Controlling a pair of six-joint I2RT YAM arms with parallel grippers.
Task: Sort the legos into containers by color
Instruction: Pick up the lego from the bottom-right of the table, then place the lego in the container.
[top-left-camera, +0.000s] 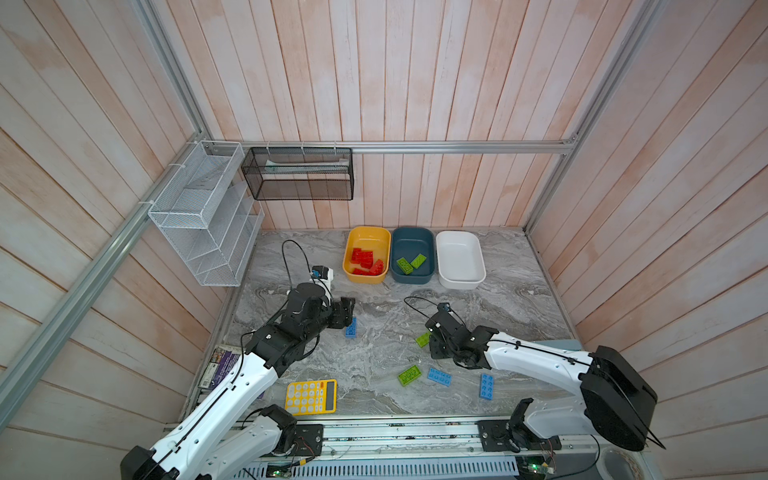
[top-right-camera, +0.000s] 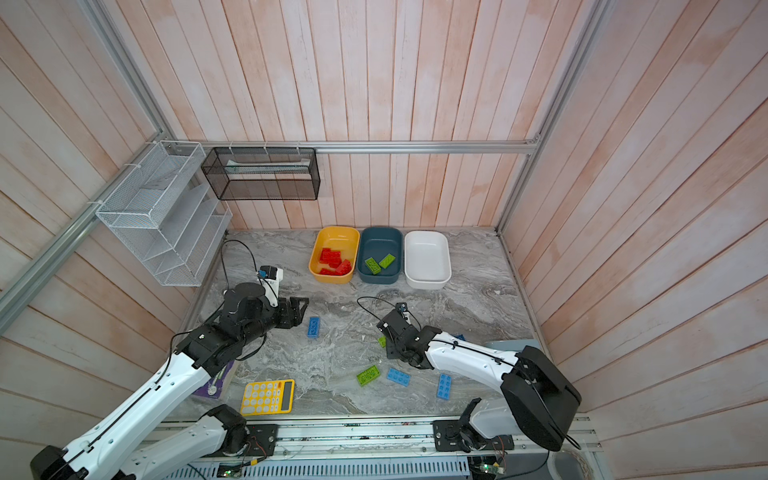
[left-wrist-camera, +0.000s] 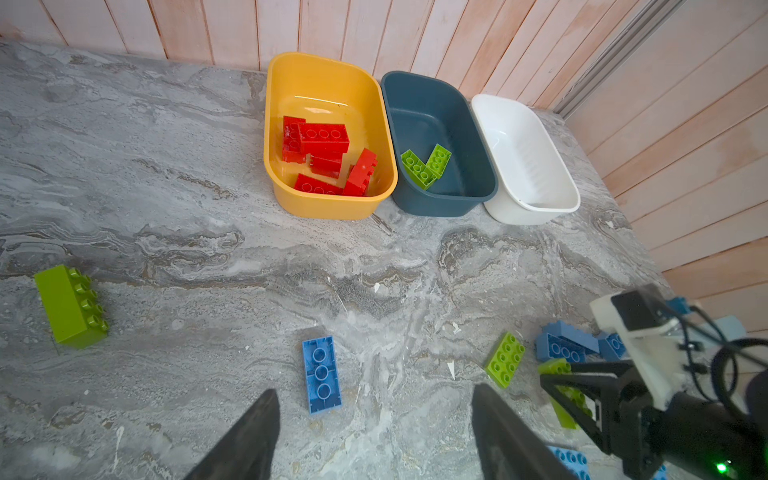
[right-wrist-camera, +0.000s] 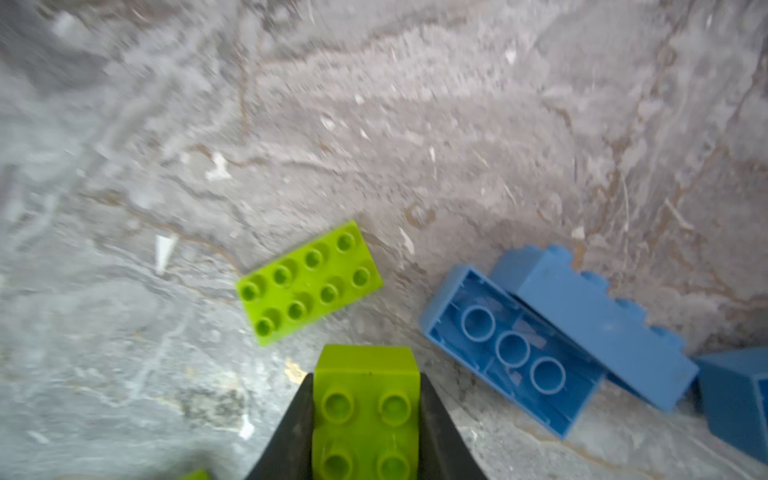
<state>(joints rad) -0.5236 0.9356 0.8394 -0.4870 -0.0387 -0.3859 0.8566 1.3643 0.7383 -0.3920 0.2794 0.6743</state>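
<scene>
My right gripper holds the lime green lego and needs to lift outward over the teal container (top-left-camera: 412, 235) and release it, since that container holds green legos and stands outward of the gripper.
My right gripper (right-wrist-camera: 365, 378) is shut on a lime green lego (right-wrist-camera: 365, 419), low over the table's right half (top-left-camera: 432, 338). A flat green lego (right-wrist-camera: 309, 282) and blue legos (right-wrist-camera: 515, 345) lie just ahead of it. My left gripper (left-wrist-camera: 374, 390) hangs open and empty, with a blue lego (left-wrist-camera: 321, 374) lying studs-down near its fingertips (top-left-camera: 351, 328). At the back stand the yellow container (top-left-camera: 370, 230) with several red legos (top-left-camera: 365, 262), the teal container (top-left-camera: 412, 235) with two green legos (top-left-camera: 411, 262), and the white container (top-left-camera: 459, 253), which is empty.
A green lego (top-left-camera: 409, 375) and two blue legos (top-left-camera: 439, 377) (top-left-camera: 486, 386) lie near the front. Another green brick (left-wrist-camera: 70, 305) shows in the left wrist view. A yellow calculator (top-left-camera: 311, 397) sits front left. Wire racks (top-left-camera: 208, 216) hang on the left wall.
</scene>
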